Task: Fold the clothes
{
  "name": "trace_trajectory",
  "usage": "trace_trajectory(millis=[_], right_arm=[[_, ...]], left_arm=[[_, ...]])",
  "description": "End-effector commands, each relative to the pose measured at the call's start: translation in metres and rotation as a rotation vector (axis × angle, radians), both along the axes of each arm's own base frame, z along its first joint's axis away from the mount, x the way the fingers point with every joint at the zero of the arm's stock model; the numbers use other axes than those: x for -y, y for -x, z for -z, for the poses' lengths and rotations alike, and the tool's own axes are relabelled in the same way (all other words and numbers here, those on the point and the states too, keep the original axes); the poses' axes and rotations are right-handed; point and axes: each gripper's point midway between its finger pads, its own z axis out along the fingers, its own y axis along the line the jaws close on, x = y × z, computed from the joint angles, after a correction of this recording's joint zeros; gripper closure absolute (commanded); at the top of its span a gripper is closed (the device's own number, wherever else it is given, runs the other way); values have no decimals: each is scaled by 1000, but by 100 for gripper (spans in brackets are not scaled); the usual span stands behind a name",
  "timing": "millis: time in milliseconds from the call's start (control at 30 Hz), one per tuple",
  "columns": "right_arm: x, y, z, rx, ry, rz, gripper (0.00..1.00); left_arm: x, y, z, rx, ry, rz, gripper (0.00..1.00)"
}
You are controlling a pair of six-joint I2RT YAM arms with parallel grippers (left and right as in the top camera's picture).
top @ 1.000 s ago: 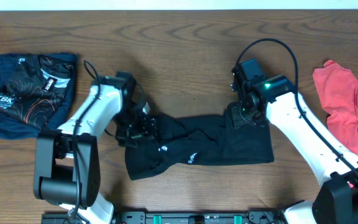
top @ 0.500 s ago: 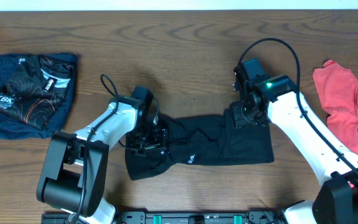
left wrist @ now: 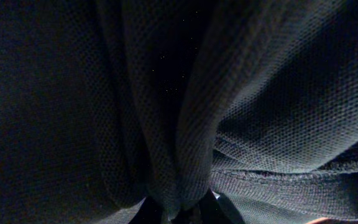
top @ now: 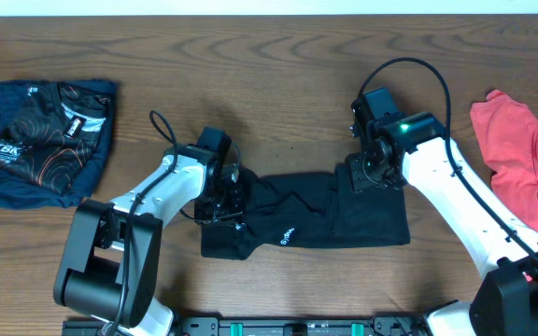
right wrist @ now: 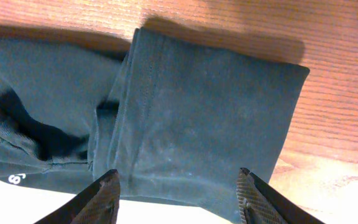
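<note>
The shirt's bunched end still sprawls beside the flat folded panel, so my left gripper should next lift it over the panel and let go there.
A black shirt with a small white logo lies crumpled across the table's front middle. My left gripper is at the shirt's left end, shut on a bunched fold. The left wrist view is filled with dark fabric drawn into a pinch at the gripper. My right gripper hovers over the shirt's upper right part. In the right wrist view its fingers stand wide apart, with a flat folded panel of the shirt below and nothing gripped. A coral-red shirt lies at the right edge.
A folded dark navy shirt with a printed pattern lies at the far left. Bare wooden table stretches behind the arms. A black rail runs along the front edge.
My left gripper has moved right onto the black shirt's left end and closed on it. The shirt's left edge has drawn inward. The right arm has stayed put.
</note>
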Motion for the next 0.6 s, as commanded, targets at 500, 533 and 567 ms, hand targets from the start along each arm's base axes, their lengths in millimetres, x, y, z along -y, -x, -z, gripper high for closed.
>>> trace_trajectory(millis=[500, 533, 567], right_arm=[[92, -13, -6, 24, 183, 253, 42], [95, -13, -6, 22, 183, 257, 42], [96, -13, -6, 21, 183, 259, 42]], left_arm=[[-122, -72, -119, 264, -532, -86, 94], [-119, -76, -126, 286, -517, -92, 94], [-112, -80, -132, 306, -494, -87, 94]])
